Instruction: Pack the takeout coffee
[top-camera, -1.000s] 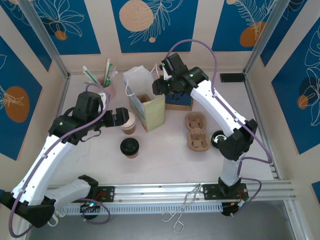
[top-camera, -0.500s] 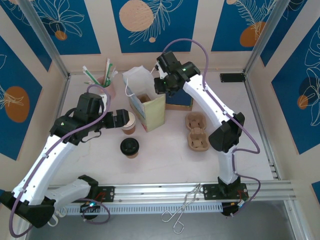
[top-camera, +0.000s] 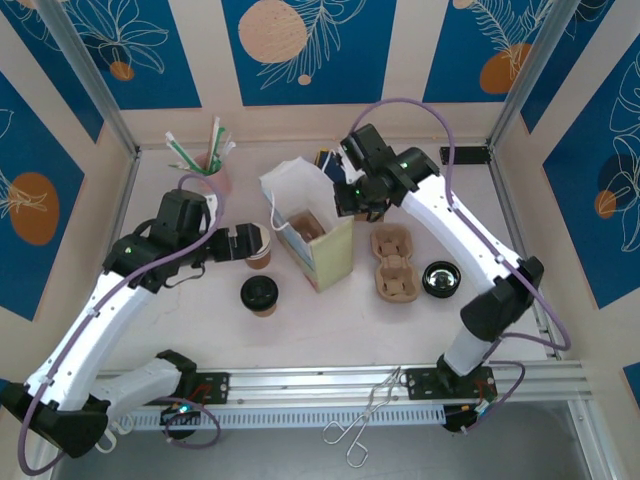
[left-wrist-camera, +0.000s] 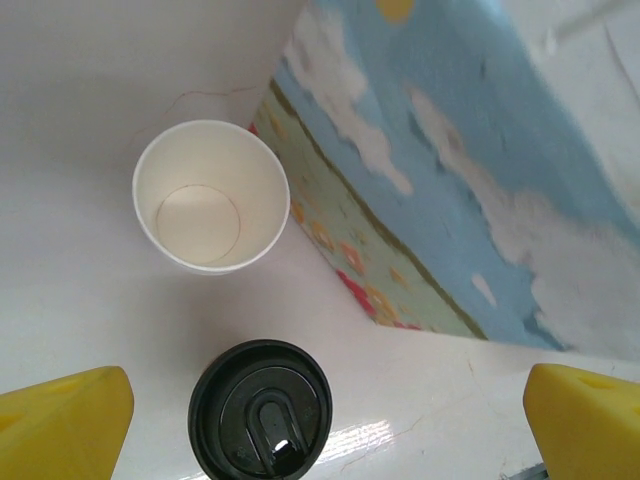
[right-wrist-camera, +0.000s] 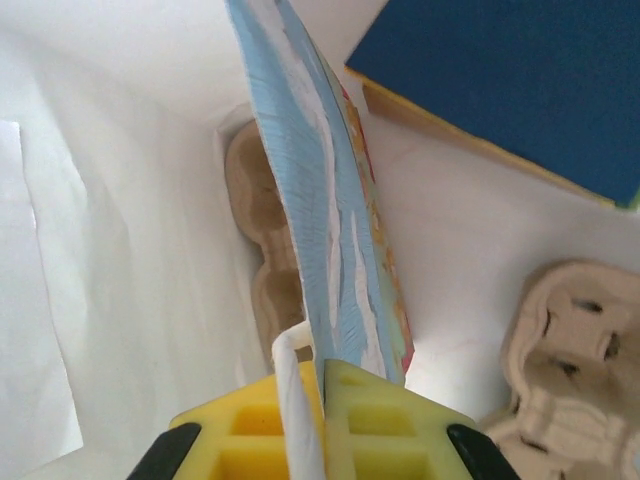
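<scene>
I should next use my right gripper to drag the side of the bag (top-camera: 318, 238) back to the bare tabletop (top-camera: 364, 268) beside the second carrier and release it, because the bag crowds the lidless cup.
The takeout coffee (top-camera: 259, 293), a brown cup with a black lid (left-wrist-camera: 260, 410), stands left of the middle of the table. Just behind it is an identical cup without a lid (top-camera: 258, 245), white inside (left-wrist-camera: 211, 195). My left gripper (top-camera: 236, 241) hovers over both cups, open, its yellow fingers (left-wrist-camera: 60, 420) wide apart around the lid. The patterned paper bag (top-camera: 318, 238) stands open to the right of the cups. My right gripper (right-wrist-camera: 322, 380) is shut on the bag's right wall (right-wrist-camera: 310, 200) and its white handle (right-wrist-camera: 295, 400). A cardboard cup carrier (right-wrist-camera: 262, 230) lies inside the bag.
A second cardboard carrier (top-camera: 395, 262) lies right of the bag, with a loose black lid (top-camera: 441, 278) beyond it. A blue box (right-wrist-camera: 500, 80) sits behind the bag. A pink cup of straws (top-camera: 208, 165) stands back left. Metal tongs (top-camera: 365, 415) rest on the front rail.
My right gripper has shut on the bag's rim and dragged the bag rightward and nearer the front. The left arm and both cups have stayed put.
</scene>
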